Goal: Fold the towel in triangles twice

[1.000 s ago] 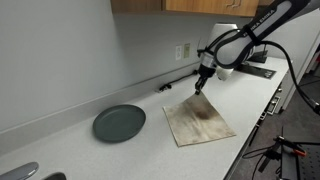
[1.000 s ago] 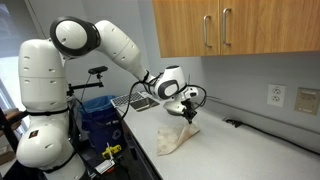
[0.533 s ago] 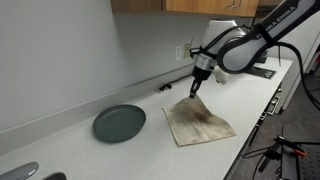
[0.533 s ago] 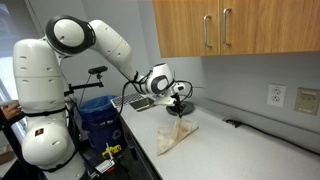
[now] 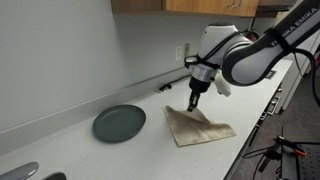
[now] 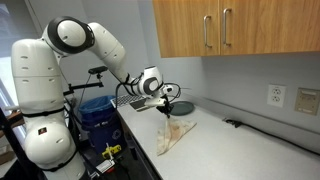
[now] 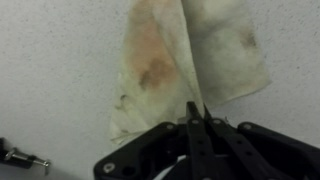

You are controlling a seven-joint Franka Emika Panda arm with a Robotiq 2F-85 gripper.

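My gripper will next lower the still-raised corner of the towel away from the wall onto the towel's front edge (image 5: 187, 143) and let go of it, because that edge is lower and farther from the wall.
A stained beige towel (image 5: 203, 126) lies on the white counter. My gripper (image 5: 194, 101) is shut on one corner of it and holds that corner up, so the cloth hangs in a peak under the fingers. It also shows in an exterior view (image 6: 166, 110), where the towel (image 6: 174, 133) drapes down from the fingers. In the wrist view the towel (image 7: 165, 55) spreads out below, with a fold rising into my shut fingers (image 7: 197, 112).
A dark grey plate (image 5: 119, 122) sits on the counter beside the towel. A wall outlet (image 5: 184, 50) and a cable (image 5: 172, 86) are at the back. Wooden cabinets (image 6: 235, 28) hang above. A blue bin (image 6: 98, 112) stands by the robot base.
My gripper has carried the towel corner up and across the cloth toward the plate side. The flat towel has started folding over itself.
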